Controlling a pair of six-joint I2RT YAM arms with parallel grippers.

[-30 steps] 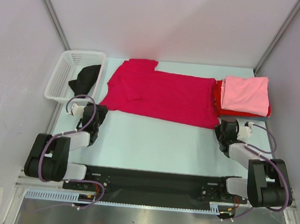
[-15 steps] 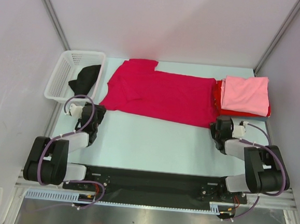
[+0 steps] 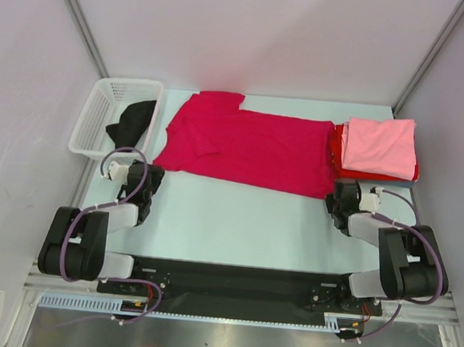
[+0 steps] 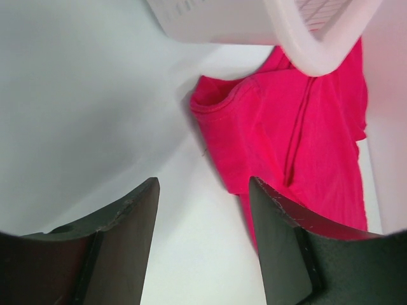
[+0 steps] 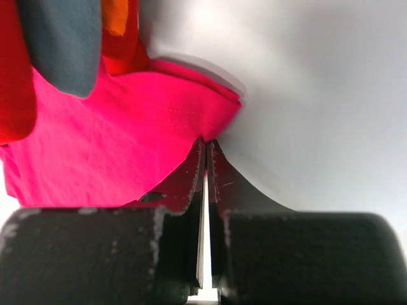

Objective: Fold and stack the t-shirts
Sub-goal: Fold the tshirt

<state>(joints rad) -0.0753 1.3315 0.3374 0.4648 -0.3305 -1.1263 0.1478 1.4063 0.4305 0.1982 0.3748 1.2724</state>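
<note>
I need to lower my left gripper next and move it slightly outward onto the crimson t-shirt's near corner (image 3: pixel 160 163) (image 4: pixel 210 109) by the basket, because there is bare table between its open fingers.
A crimson t-shirt (image 3: pixel 250 147) lies spread flat across the back of the table. My right gripper (image 3: pixel 337 191) is at its near right corner, and in the right wrist view the jaws are pinched together on the hem (image 5: pixel 210 130) of that corner. My left gripper (image 3: pixel 153 175) is low by the near left corner and stands open. In the left wrist view the bare table shows between its fingers, and the cloth's edge (image 4: pixel 222 121) lies just past the right finger (image 4: pixel 280 229). A folded pink t-shirt (image 3: pixel 379 143) sits on a folded red one (image 3: pixel 340 154) at the back right.
A white basket (image 3: pixel 101 99) at the back left holds a black t-shirt (image 3: pixel 133 121); its rim (image 4: pixel 305 38) is close above my left gripper. Grey walls close in both sides and the back. The folded stack's edge (image 5: pixel 121 38) is right beside the held corner.
My right gripper has slid a little left to the crimson t-shirt's corner and shut on it. The left gripper has stayed open and hardly moved.
</note>
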